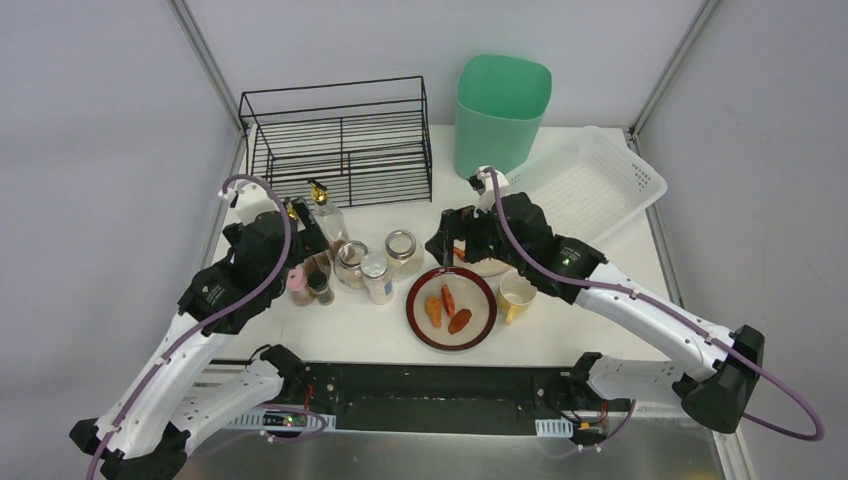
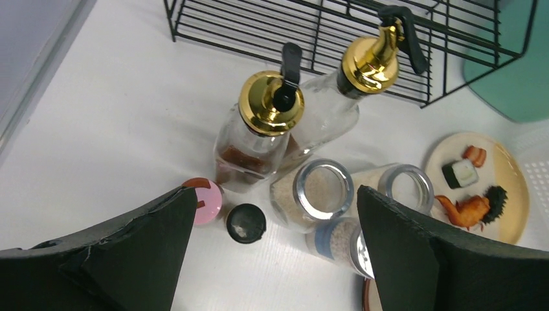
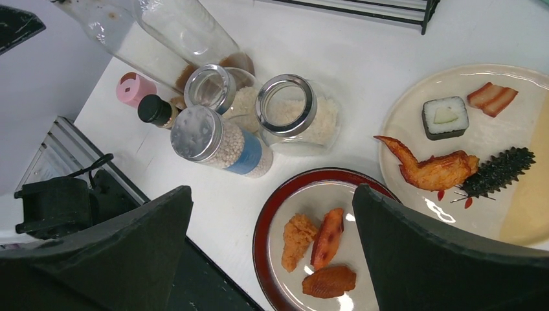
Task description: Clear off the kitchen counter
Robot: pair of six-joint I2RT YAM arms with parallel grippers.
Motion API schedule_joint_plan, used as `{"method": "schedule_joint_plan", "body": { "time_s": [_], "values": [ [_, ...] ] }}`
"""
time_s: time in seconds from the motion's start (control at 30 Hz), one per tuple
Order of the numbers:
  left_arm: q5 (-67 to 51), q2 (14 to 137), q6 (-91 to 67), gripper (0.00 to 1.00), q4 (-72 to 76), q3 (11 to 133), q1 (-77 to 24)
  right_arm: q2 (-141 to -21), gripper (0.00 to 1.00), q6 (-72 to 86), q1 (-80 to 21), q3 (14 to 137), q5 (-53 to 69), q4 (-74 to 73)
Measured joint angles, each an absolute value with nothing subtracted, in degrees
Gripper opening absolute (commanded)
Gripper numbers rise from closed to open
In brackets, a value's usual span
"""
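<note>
I should reach outward and down with my left gripper, around the gold-capped neck next to the pink bottle, and stay clear of the clustered jars.
The white kitchen counter (image 1: 345, 330) carries a cluster of things. At its left stand two gold-capped glass bottles (image 2: 272, 103), two open glass jars (image 2: 322, 189), a metal-lidded shaker (image 3: 217, 144), a small pink bottle (image 2: 207, 202) and a black-capped bottle (image 2: 245, 223). A red-rimmed plate (image 1: 411, 308) holds three fried pieces (image 3: 327, 238). Behind it, a cream plate (image 3: 524, 129) holds sushi and a wing, and a yellow mug (image 1: 517, 297) sits beside them. My left gripper (image 2: 274, 214) hovers open above the jars and small bottles. My right gripper (image 3: 272, 201) hovers open over the red-rimmed plate's edge. Neither holds anything.
At the back stand a black wire rack (image 1: 340, 140), a green bin (image 1: 500, 105) and a white mesh basket (image 1: 590, 185) at the right. Grey rails run along the counter's sides. The arms' black base bar (image 1: 430, 395) lies along the near edge.
</note>
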State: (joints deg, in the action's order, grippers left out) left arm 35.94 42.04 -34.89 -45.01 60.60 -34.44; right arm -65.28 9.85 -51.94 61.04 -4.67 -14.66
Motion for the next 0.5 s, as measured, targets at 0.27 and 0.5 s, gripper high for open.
{"method": "schedule_joint_plan", "body": {
  "time_s": [0.27,0.5],
  "values": [
    [43.31,44.38,-35.66,0.83,-41.63,57.87,-34.44,-65.87,0.94,9.78,-52.27,60.40,-2.66,-13.39],
    [44.12,47.33,-29.52,0.73,-34.20,56.01,-34.44,-65.87,0.95,9.76,-52.42,58.76,-2.07,-13.02]
  ]
}}
